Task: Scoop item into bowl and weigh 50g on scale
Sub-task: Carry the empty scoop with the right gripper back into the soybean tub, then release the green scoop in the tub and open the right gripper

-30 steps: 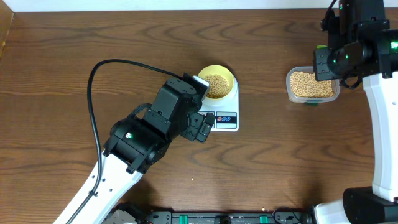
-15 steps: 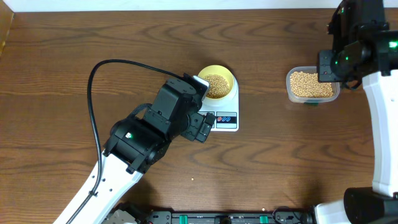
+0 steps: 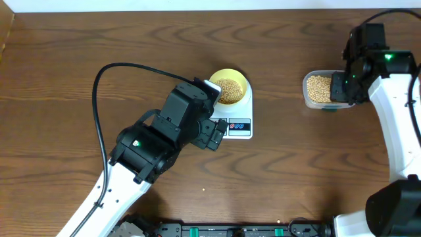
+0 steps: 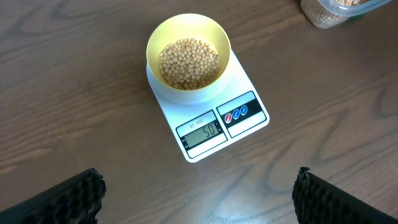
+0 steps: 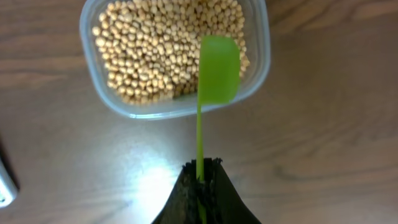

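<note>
The scale already shows the asked weight. My right gripper will next move the green scoop's head down onto the beans (image 3: 321, 89) beside the tub's near rim.
The pale yellow bowl (image 4: 186, 94) stands on the white scale (image 4: 249, 121), and a layer of the item, tan beans (image 4: 188, 61), lies in it. The scale's display (image 4: 204, 132) reads 50. My left gripper (image 4: 199, 190) hovers open over bare table just in front of the scale (image 3: 240, 129), nothing between its fingers. My right gripper (image 5: 201, 168) is shut on the thin handle of a green scoop (image 5: 219, 67). The scoop's head hangs over the near right part of a clear tub (image 5: 87, 53) full of beans (image 5: 155, 46). No beans show on the scoop.
The clear tub (image 3: 307, 99) sits on the brown wooden table at the right, well apart from the scale and bowl (image 3: 231, 72). The left arm's black body and cable (image 3: 99, 99) cover the table left of the scale.
The right arm has lowered, bringing its wrist down over the tub's right side. The left arm, bowl and scale have not moved.
</note>
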